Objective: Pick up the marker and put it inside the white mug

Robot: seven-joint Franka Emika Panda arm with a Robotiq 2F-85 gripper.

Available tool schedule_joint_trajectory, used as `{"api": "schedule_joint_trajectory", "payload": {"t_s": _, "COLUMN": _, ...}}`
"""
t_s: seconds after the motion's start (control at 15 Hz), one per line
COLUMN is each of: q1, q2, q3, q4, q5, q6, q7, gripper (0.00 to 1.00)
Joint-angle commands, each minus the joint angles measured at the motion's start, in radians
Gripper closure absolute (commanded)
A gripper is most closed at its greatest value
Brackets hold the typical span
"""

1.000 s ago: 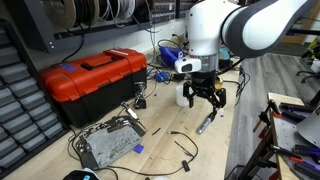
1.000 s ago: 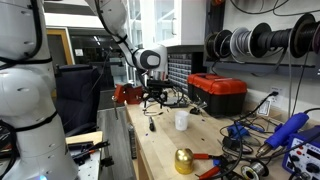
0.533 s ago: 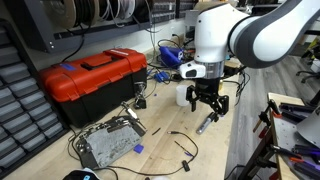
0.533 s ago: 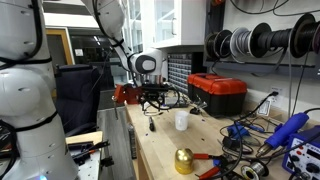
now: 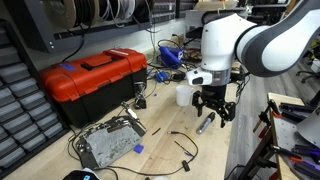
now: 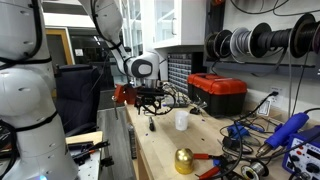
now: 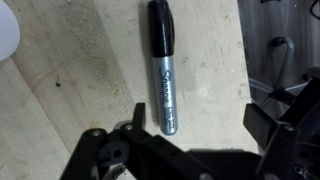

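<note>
The marker lies flat on the tabletop under the open fingers, so next my gripper should go down to the marker's grey body (image 5: 207,121) (image 7: 166,99), with one finger on each side.
The marker (image 7: 163,65) lies flat on the wooden table, with a black cap and a grey body. It also shows in both exterior views (image 5: 206,124) (image 6: 152,125). My gripper (image 7: 198,118) is open and empty and hovers just above it. The marker's grey end lies between the fingers, close to the left one in the wrist view. The gripper also shows in both exterior views (image 5: 213,108) (image 6: 150,103). The white mug (image 5: 185,95) (image 6: 181,120) stands upright a short way beyond the marker. Its edge shows at the top left of the wrist view (image 7: 5,25).
A red toolbox (image 5: 90,75) (image 6: 218,92) stands further along the table. A grey metal box (image 5: 105,145) and loose black cables (image 5: 180,145) lie on the table. A gold round object (image 6: 184,160) sits near the table edge. The table edge (image 7: 245,60) runs close to the marker.
The arm has shifted sideways and a little lower, bringing the open gripper over the marker. The marker and the mug have not moved.
</note>
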Motion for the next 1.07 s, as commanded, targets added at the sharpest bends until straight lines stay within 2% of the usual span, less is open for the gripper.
{"api": "schedule_joint_trajectory", "payload": {"t_s": 0.0, "q1": 0.01, "q2": -0.004, "q3": 0.005, "q4": -0.052, "q5": 0.016, "q6": 0.08, "q7": 0.016, "gripper": 0.0}}
{"api": "schedule_joint_trajectory", "payload": {"t_s": 0.53, "q1": -0.006, "q2": 0.067, "q3": 0.009, "q4": -0.06, "q5": -0.001, "q6": 0.171, "q7": 0.009, "gripper": 0.0}}
{"api": "schedule_joint_trajectory", "payload": {"t_s": 0.6, "q1": -0.007, "q2": 0.079, "q3": 0.01, "q4": -0.057, "q5": -0.006, "q6": 0.179, "q7": 0.009, "gripper": 0.08}}
{"api": "schedule_joint_trajectory", "payload": {"t_s": 0.67, "q1": -0.01, "q2": 0.087, "q3": 0.013, "q4": -0.055, "q5": -0.005, "q6": 0.185, "q7": 0.006, "gripper": 0.27}}
{"api": "schedule_joint_trajectory", "payload": {"t_s": 1.0, "q1": -0.024, "q2": 0.112, "q3": 0.017, "q4": -0.03, "q5": -0.012, "q6": 0.19, "q7": 0.005, "gripper": 0.6}}
